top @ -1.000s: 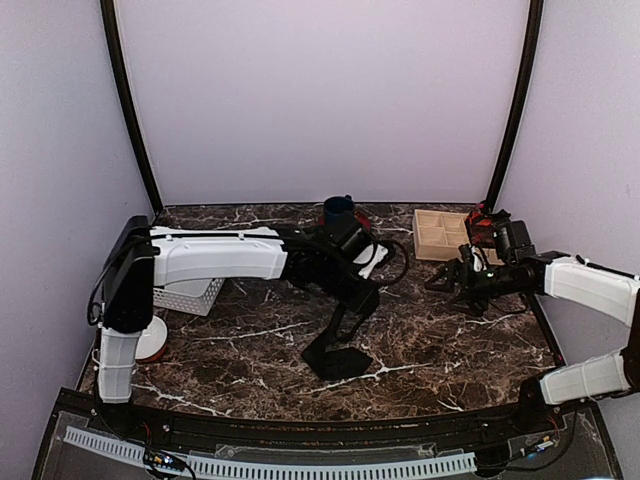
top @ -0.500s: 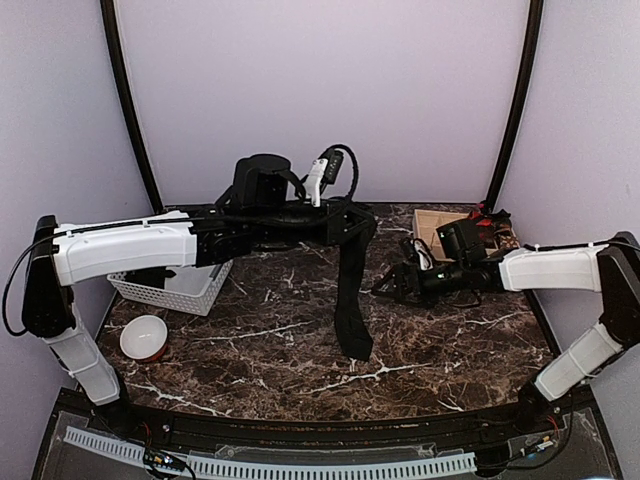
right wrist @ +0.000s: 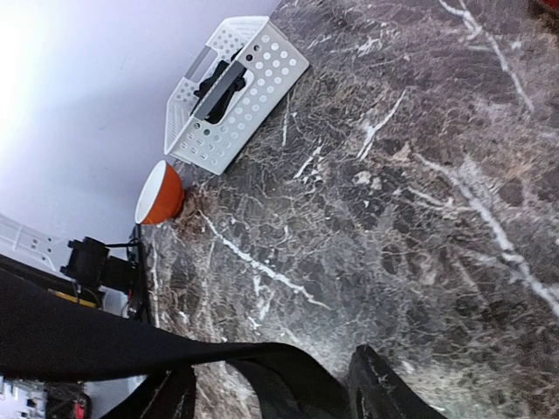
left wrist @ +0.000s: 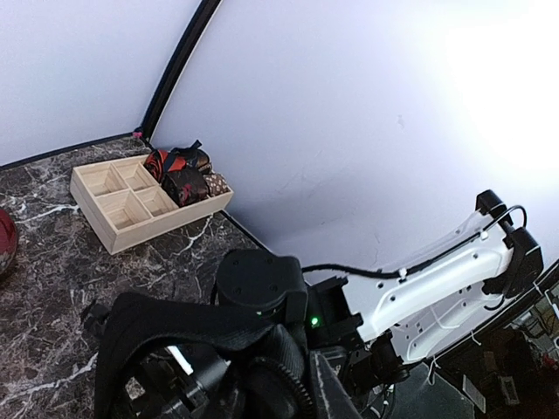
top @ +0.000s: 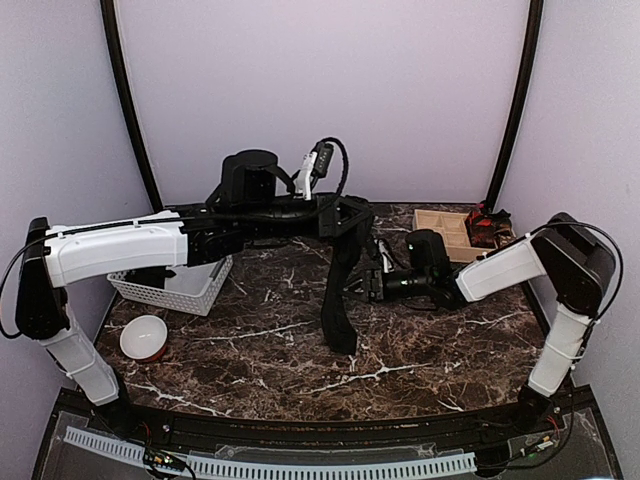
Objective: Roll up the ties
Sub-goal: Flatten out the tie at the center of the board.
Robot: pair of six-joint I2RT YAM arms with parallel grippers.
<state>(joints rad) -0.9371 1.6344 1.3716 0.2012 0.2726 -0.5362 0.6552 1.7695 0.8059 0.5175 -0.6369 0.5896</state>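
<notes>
Next, my left gripper comes down toward the marble by the basket, below and to its left in the top view, to release the hanging tie flat.
A long black tie [top: 340, 290] hangs from my left gripper [top: 352, 214], which is shut on its upper end above the table's middle. Its wide lower end [top: 340, 338] reaches down to the marble. In the left wrist view the tie [left wrist: 175, 321] runs as a dark band across the jaws. My right gripper [top: 368, 287] is at the hanging strip from the right, at mid-height. In the right wrist view the tie [right wrist: 105, 336] passes between the two fingers [right wrist: 384, 393], which stand apart around it. Black fabric [right wrist: 218, 83] shows inside the white basket.
A white perforated basket [top: 170, 288] stands at the left, an orange and white bowl [top: 146, 336] in front of it. A wooden compartment box [top: 440, 232] at the back right holds rolled dark and red ties [top: 487, 225].
My left arm has risen, lifting the tie from a heap on the table until it hangs. My right arm has reached left to the strip, its jaws narrowing around it.
</notes>
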